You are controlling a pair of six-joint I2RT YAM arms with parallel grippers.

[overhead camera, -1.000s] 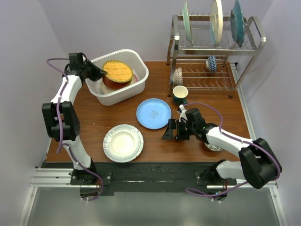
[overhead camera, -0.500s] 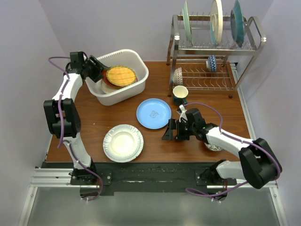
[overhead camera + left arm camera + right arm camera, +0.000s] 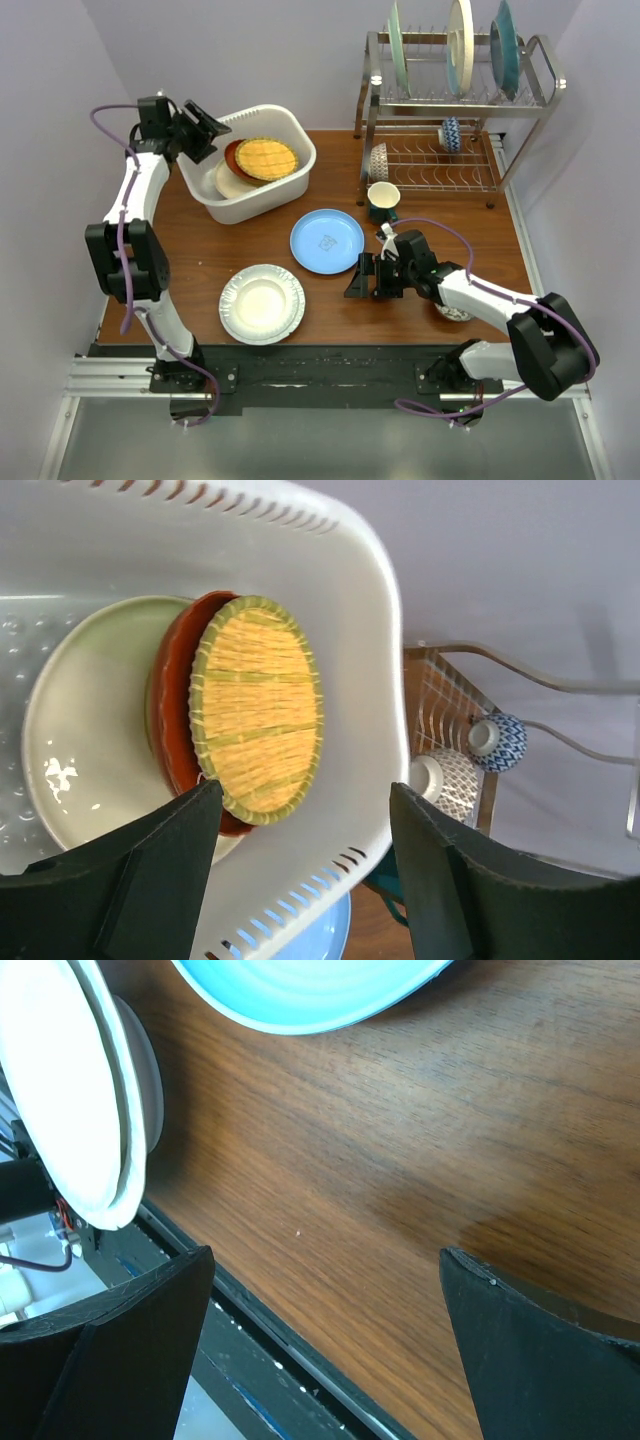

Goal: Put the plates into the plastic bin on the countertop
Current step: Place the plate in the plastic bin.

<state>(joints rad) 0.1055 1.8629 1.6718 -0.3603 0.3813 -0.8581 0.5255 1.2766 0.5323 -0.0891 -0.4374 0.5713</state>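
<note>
The blue plate is lying on the wood. My left gripper will next come back past the bin (image 3: 298, 150) and go down onto the blue plate's edge (image 3: 295, 253) by the white plate.
The white plastic bin (image 3: 298, 150) stands at the back left of the countertop (image 3: 200, 250). Inside it a yellow patterned plate (image 3: 265, 158) lies on a red-brown plate (image 3: 234, 153) and a cream plate (image 3: 228, 185). My left gripper (image 3: 208, 124) hangs open over the bin's left rim and holds nothing. Its wrist view shows the yellow plate (image 3: 258, 720) free beyond the open left gripper (image 3: 305, 800). A light blue plate (image 3: 327, 241) and a white plate (image 3: 262, 303) lie on the wood. Just right of the blue plate my right gripper (image 3: 358, 275) rests low and open; the right wrist view shows this gripper (image 3: 325, 1260) empty.
A steel wire rack (image 3: 540, 75) at the back right holds three upright plates (image 3: 460, 45) and patterned bowls (image 3: 450, 133). A dark green mug (image 3: 382, 200) stands in front of it. A small bowl (image 3: 455, 312) sits under my right arm. The table's near edge (image 3: 250, 1320) is close to the right gripper.
My left gripper opened and let go of the yellow plate, which dropped flat onto the red-brown plate in the bin. The gripper then drew back up and left. The right arm stayed still.
</note>
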